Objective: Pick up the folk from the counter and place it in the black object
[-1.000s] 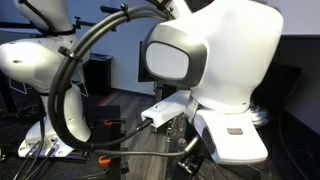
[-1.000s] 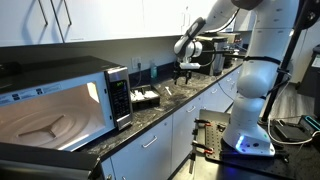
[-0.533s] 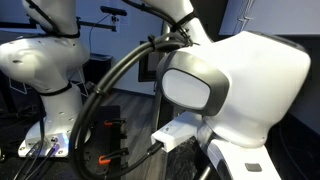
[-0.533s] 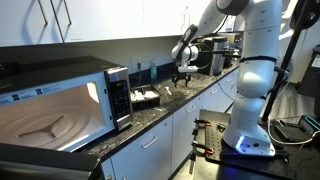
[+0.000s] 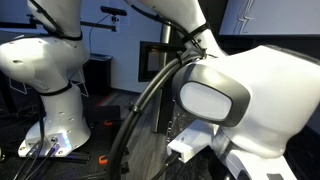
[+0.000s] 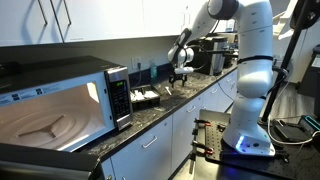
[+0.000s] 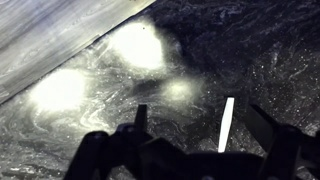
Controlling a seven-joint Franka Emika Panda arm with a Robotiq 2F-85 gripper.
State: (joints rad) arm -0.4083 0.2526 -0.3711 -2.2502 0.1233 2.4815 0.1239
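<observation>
My gripper shifts toward the right in the wrist view and lowers onto the fork's handle next, since the silver strip lies off-centre between my open fingers.
In an exterior view my gripper hangs low over the dark speckled counter, to the right of the shallow black tray, which holds some pale items. In the wrist view the gripper is open, its two dark fingers standing apart over the counter. A narrow bright silver strip, apparently the fork's handle, lies between them, close to the right finger. I cannot make out its tines. The tray is out of the wrist view.
A microwave with its lit interior stands on the counter left of the tray. A pale wall edge runs along the counter's back. The arm's white links fill an exterior view; its base and shoulder stand behind.
The arm has swung and lowered: the gripper has come down and slightly left toward the counter near the tray. In the blocked exterior view the white link has shifted right.
</observation>
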